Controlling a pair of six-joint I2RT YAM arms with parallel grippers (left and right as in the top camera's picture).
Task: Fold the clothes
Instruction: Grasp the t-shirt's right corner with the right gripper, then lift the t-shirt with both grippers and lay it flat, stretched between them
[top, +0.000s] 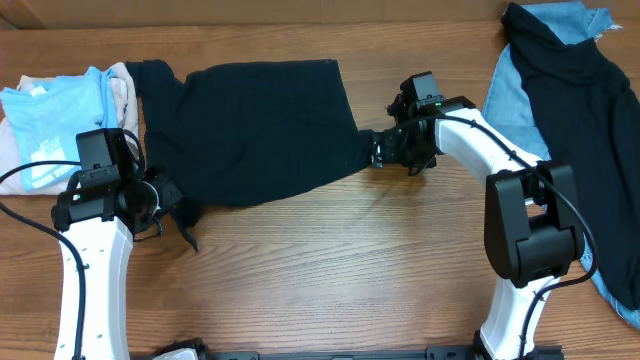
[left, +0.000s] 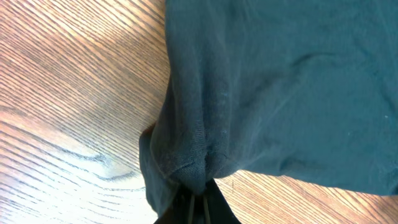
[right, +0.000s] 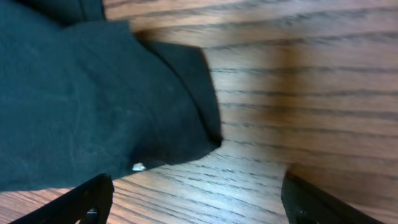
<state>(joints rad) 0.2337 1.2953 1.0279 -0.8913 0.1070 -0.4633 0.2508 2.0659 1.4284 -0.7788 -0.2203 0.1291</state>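
Observation:
The right gripper should go to the left in the overhead view next, onto the shirt's corner by the white speck, because its open fingers span only bare wood.
The black T-shirt lies spread across the middle left of the table. My left gripper is shut on its near-left corner, and the cloth bunches at the fingertips in the left wrist view. My right gripper is at the shirt's right end. In the right wrist view its jaws are wide open over bare wood, and the shirt's corner lies just beyond them with a small white speck at its edge. The logo is not clearly in view.
A light-blue tee lies on a beige garment at the far left. A blue denim garment with a black garment on it lies at the right edge. Wooden table.

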